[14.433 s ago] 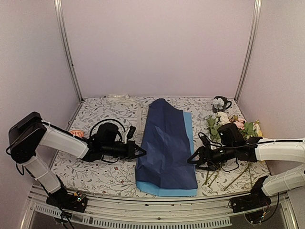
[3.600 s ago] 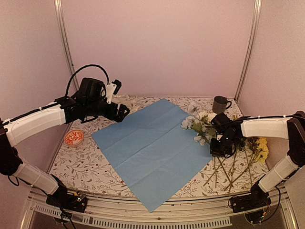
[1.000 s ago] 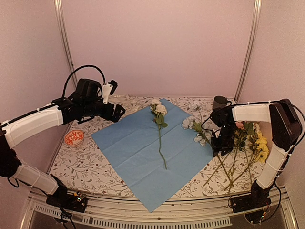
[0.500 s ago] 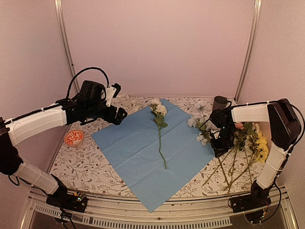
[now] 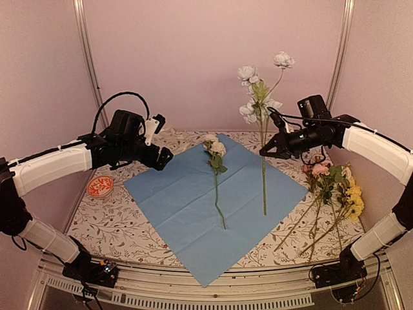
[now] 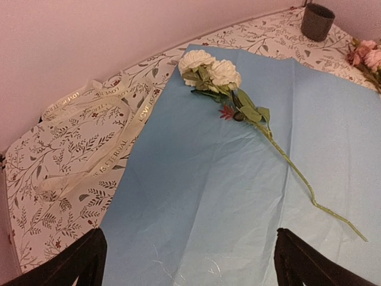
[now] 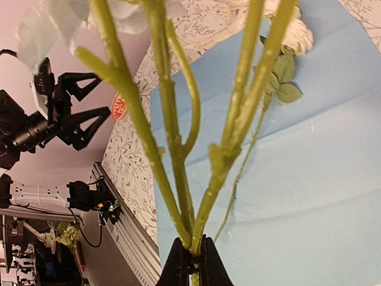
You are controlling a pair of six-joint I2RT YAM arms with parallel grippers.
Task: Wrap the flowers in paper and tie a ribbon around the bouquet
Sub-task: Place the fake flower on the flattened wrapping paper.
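My right gripper should next move down and to the left in the top view and let go beside the resting white flower, because the paper is bare there.
The paper [image 5: 206, 200] lies spread flat on the table, light blue side up. One white flower [image 5: 215, 169] rests on it, blooms toward the back; in the left wrist view the same flower [image 6: 211, 71] crosses the paper [image 6: 238, 179]. My right gripper [image 5: 264, 152] is shut on a branching white-flowered stem [image 5: 263, 181], held upright in the air over the paper's right half, and the right wrist view shows the jaws [image 7: 191, 262] pinching that stem [image 7: 172, 149]. My left gripper [image 5: 164, 158] hovers open over the paper's back-left corner, nothing between its fingers [image 6: 297, 262]. The ribbon [image 6: 101, 137] lies loose at the back left.
More flowers [image 5: 332, 194], pink, yellow and white, lie in a pile on the tablecloth at the right. A small orange dish [image 5: 100, 186] sits at the left. A dark cup [image 6: 317, 21] stands at the back right corner. Walls close in the back and sides.
My right gripper has shut on a white-flowered stem in the pile at the right and lifted it high, upright, over the paper. The left arm has risen and opened its gripper.
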